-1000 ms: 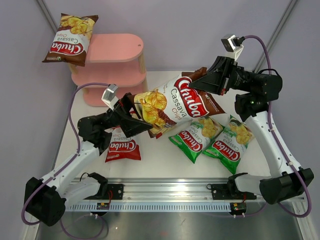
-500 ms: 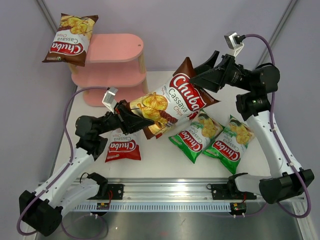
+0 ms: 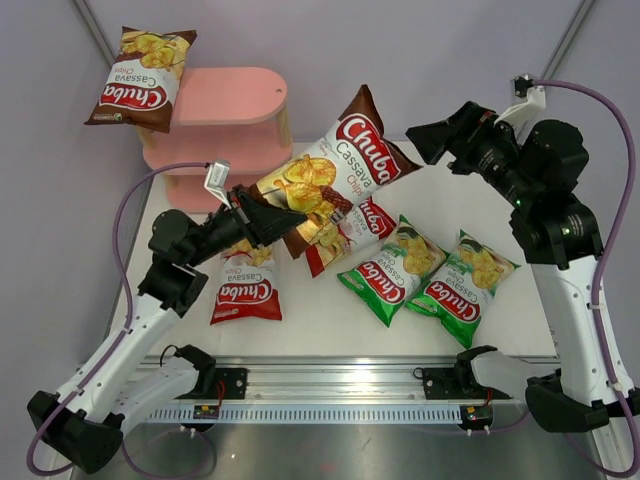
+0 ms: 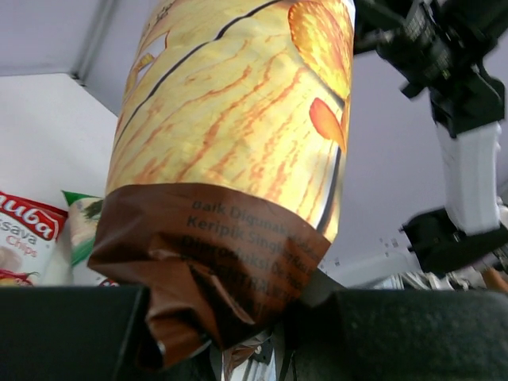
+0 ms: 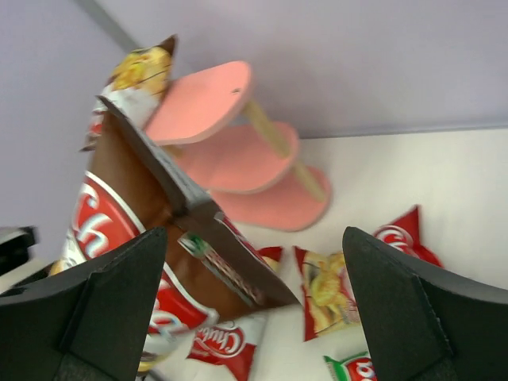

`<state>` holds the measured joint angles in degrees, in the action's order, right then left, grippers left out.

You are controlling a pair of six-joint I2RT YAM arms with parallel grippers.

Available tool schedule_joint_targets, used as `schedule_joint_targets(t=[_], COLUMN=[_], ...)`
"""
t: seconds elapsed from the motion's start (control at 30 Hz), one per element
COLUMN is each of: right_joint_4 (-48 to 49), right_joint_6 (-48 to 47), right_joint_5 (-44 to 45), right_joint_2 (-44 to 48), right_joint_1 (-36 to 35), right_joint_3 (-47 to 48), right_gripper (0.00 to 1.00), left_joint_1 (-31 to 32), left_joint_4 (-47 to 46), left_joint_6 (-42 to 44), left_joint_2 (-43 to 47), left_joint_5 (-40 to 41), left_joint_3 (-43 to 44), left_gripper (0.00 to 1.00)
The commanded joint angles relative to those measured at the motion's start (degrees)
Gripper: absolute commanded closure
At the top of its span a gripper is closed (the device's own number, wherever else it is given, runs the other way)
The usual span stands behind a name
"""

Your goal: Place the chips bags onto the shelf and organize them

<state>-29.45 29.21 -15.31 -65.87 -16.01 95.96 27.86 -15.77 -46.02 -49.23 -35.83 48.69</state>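
Note:
I can see bare board beside the other brown bag. I need to move the brown bag in my left gripper outward next, turning toward the shelf (image 3: 225, 110), onto the top board, and then let it go.
My left gripper (image 3: 287, 216) (image 4: 238, 321) is shut on the crumpled bottom seal of a brown chips bag (image 3: 338, 165) (image 4: 238, 135) that sticks up and to the right above the table. My right gripper (image 3: 428, 142) (image 5: 254, 238) stands open just right of that brown bag (image 5: 131, 210), not touching it. The pink shelf (image 3: 225, 110) (image 5: 202, 103) stands at the back left, with another brown bag (image 3: 140, 78) lying on its top board. Two red-white bags (image 3: 245, 290) (image 3: 352, 228) and two green bags (image 3: 392, 268) (image 3: 462, 285) lie on the table.
The white table (image 3: 320, 320) is bounded by purple walls behind and at the sides. A metal rail (image 3: 340, 385) with both arm bases runs along the near edge. The shelf's lower boards (image 5: 238, 155) are bare.
My right gripper opened, let go of the brown bag's top and drew back to the right. My left gripper shut on the bag's bottom and now carries it alone, nearer the shelf.

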Motion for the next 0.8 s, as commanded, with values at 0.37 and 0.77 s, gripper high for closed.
schedule_joint_targets(t=[0.37, 0.77], right_joint_4=[-7.46, -6.14], right_joint_6=[-5.66, -5.39], right_joint_5=[11.97, 9.95], right_joint_2=[5.31, 5.84], right_joint_1=[-0.25, -0.25], right_joint_3=[-2.53, -5.61], right_gripper=[0.01, 0.01], left_joint_1=[-13.96, -25.66], left_joint_4=[15.51, 16.12], left_joint_6=[-12.58, -21.57], left_joint_2=[-10.70, -24.40], left_joint_5=[20.47, 23.08], left_joint_3=[23.46, 34.63], left_gripper=[0.88, 0.89])
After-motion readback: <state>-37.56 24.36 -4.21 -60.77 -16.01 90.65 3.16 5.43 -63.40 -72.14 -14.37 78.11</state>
